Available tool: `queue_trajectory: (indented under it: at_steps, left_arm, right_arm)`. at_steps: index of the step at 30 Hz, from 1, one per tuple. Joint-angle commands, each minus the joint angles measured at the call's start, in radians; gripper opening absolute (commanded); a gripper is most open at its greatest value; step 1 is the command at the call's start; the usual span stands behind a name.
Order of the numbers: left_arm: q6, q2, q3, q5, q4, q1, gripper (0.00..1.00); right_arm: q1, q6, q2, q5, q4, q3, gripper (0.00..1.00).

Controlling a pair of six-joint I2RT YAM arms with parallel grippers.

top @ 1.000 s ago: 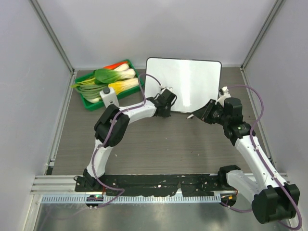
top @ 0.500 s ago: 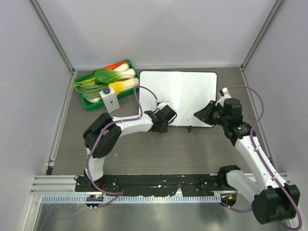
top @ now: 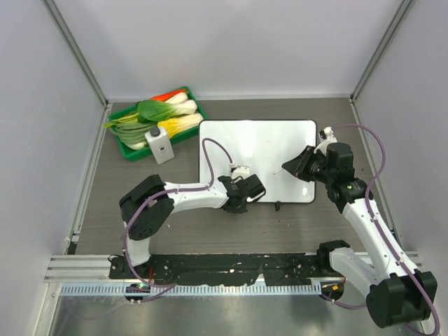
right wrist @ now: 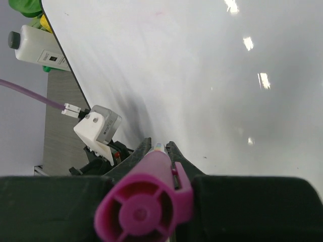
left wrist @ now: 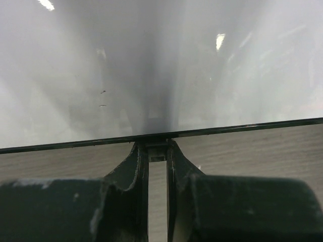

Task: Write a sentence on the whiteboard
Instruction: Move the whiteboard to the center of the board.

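I should next pull the whiteboard (top: 262, 143) back by the small black tab in my left gripper, then open, as bare table lies between the board and my base.
The whiteboard (top: 262, 143) lies flat on the table, glossy white with a thin black rim. No pink writing shows on it, only tiny dark specks. It fills the left wrist view (left wrist: 151, 65) and the right wrist view (right wrist: 212, 60). My left gripper (top: 246, 197) is at the board's near edge, jaws shut on a small black tab of the rim (left wrist: 157, 147). My right gripper (top: 288, 166) hovers over the board's right part, shut on a magenta marker (right wrist: 146, 201) whose tip points down toward the board.
A green tray (top: 126, 151) of leafy vegetables sits at the back left. A white bottle (top: 159, 143) stands beside it, also in the right wrist view (right wrist: 38, 48). A small black foot (top: 278, 206) sticks out from the board's near edge.
The whiteboard has slid toward me. My left gripper came nearer with its edge. My right gripper barely moved.
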Motion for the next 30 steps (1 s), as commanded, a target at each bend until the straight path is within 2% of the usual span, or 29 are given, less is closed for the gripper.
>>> queue_trajectory:
  at_steps: [1,14,26,30]
  left_arm:
    - [-0.066,-0.021,-0.036,0.064,-0.166,-0.073,0.0]
    - [-0.166,-0.022,-0.047,0.133,-0.229,-0.193,0.0]
    - [-0.163,-0.001,-0.033,0.214,-0.211,-0.239,0.0]
    - [-0.15,-0.001,-0.031,0.243,-0.196,-0.249,0.09]
  right_arm:
    - [-0.004,0.006,-0.028,-0.014,0.023,0.045,0.01]
    - [-0.004,0.035,-0.085,0.0,0.035,0.054,0.01]
    - [-0.004,0.037,-0.092,-0.002,0.035,0.048,0.01]
    - [-0.004,0.038,-0.099,0.0,0.035,0.045,0.01]
